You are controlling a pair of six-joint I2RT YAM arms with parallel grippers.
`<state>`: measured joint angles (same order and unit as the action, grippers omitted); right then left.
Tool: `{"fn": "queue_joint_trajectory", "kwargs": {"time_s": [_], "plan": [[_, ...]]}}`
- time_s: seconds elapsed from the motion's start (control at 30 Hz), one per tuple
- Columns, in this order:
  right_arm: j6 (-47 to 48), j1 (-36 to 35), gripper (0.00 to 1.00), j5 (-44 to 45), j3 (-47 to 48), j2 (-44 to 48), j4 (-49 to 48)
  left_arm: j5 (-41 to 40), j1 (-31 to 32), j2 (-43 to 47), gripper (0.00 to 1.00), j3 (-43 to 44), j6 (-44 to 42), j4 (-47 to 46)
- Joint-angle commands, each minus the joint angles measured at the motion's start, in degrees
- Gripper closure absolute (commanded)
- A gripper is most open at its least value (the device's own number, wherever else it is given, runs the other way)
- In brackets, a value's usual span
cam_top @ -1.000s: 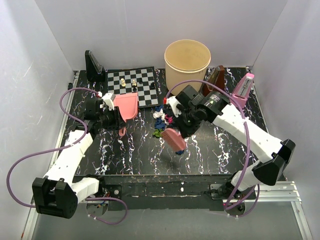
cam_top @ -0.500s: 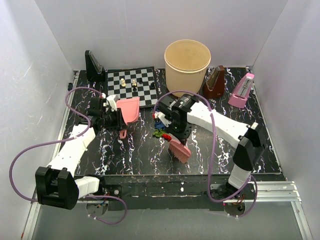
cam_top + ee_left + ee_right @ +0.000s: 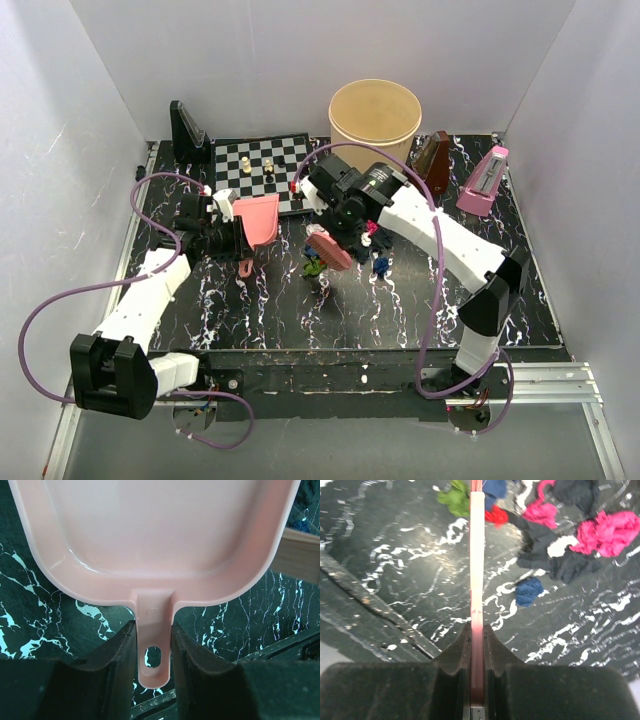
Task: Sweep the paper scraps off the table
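Note:
My left gripper should lower the pink dustpan (image 3: 258, 215) back and toward the green lump next, and turn the dustpan toward the scraps.
The paper scraps (image 3: 374, 243) lie in a loose cluster on the black veined table (image 3: 420, 300), mid-table. In the right wrist view I see magenta (image 3: 607, 532), black (image 3: 555, 560), blue (image 3: 527, 591), red (image 3: 496, 516) and green (image 3: 454, 497) lumps. My right gripper (image 3: 345, 215) (image 3: 477, 635) is shut on the pink brush (image 3: 328, 247) (image 3: 477, 555). The brush head sits at the left edge of the cluster. My left gripper (image 3: 235, 245) (image 3: 154, 645) is shut on the handle of the pink dustpan (image 3: 258, 215) (image 3: 160, 530), left of the scraps.
A chessboard (image 3: 262, 170) with small pieces lies at the back behind the dustpan. A round tan container (image 3: 375, 120), a brown metronome (image 3: 432, 165) and a pink metronome (image 3: 485, 180) stand at the back right. A black stand (image 3: 188, 130) is at the back left.
My right arm swung the brush from near the front of the table back and left, onto the left side of the scrap cluster. The scraps shifted and spread. The left arm barely moved.

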<state>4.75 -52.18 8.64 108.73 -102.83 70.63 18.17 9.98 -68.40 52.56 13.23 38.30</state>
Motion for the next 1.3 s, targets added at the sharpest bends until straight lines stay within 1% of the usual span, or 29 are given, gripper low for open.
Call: {"fn": "queue_joint_trajectory", "kwargs": {"time_s": [0.0,0.2,0.3,0.4,0.5,0.6,0.67,0.73,0.8,0.87,0.97,1.1,1.17,1.27], "plan": [[0.78,-0.2,0.99,-11.97,4.12,1.41,-3.31,-1.73,0.31,3.01,0.92,2.29,-0.84,0.1],[0.43,-0.29,0.99,-15.93,10.61,-9.22,-1.72,-2.88,0.22,4.06,0.92,2.11,-0.75,0.1],[-0.44,0.24,0.99,-16.29,13.35,-14.05,-1.81,-2.79,0.22,3.45,0.92,2.2,-0.93,0.19],[-2.11,2.43,0.99,-14.54,16.25,-17.93,1.43,-2.88,0.3,2.4,0.92,2.29,-1.02,0.72],[-3.87,6.12,0.99,-12.61,15.82,-18.55,3.46,-2.62,0.31,1.69,0.92,2.2,-1.11,1.07],[-4.31,9.81,0.99,-11.02,13.28,-15.66,3.64,-2.27,0.31,0.03,0.92,2.11,-1.1,1.16],[-4.31,11.4,0.99,-11.45,10.9,-12.59,1.89,-2.61,0.74,-1.55,0.93,2.2,-0.93,1.42],[-4.31,12.63,0.99,-15.13,7.92,-8.37,-1.27,-3.49,1.88,-3.57,0.94,2.55,-0.84,2.39],[-4.31,13.94,0.99,-20.31,3.18,-3.72,-6.79,-5.33,3.9,-4.98,0.94,2.73,-0.75,3.26],[-6.05,15.53,0.99,-25.67,-1.92,0.41,-13.74,-8.14,7.14,-6.47,0.93,3.08,-0.23,4.06],[-8.87,18.25,0.99,-31.74,-6.41,4.99,-19.81,-12.98,11.89,-9.29,0.93,4.13,0.65,6.07],[-13.01,21.94,0.99,-35.18,-9.58,8.51,-24.22,-16.94,14.72,-13.06,0.9,5.54,1.27,8.54],[-13.28,23.09,0.99,-36.24,-11.69,10.18,-25.8,-17.38,15.42,-14.38,0.89,5.98,1.44,9.15],[-13.1,24.41,0.99,-35.45,-15.02,12.99,-26.86,-17.38,16.56,-17.19,0.86,6.59,2.06,9.59]]}}
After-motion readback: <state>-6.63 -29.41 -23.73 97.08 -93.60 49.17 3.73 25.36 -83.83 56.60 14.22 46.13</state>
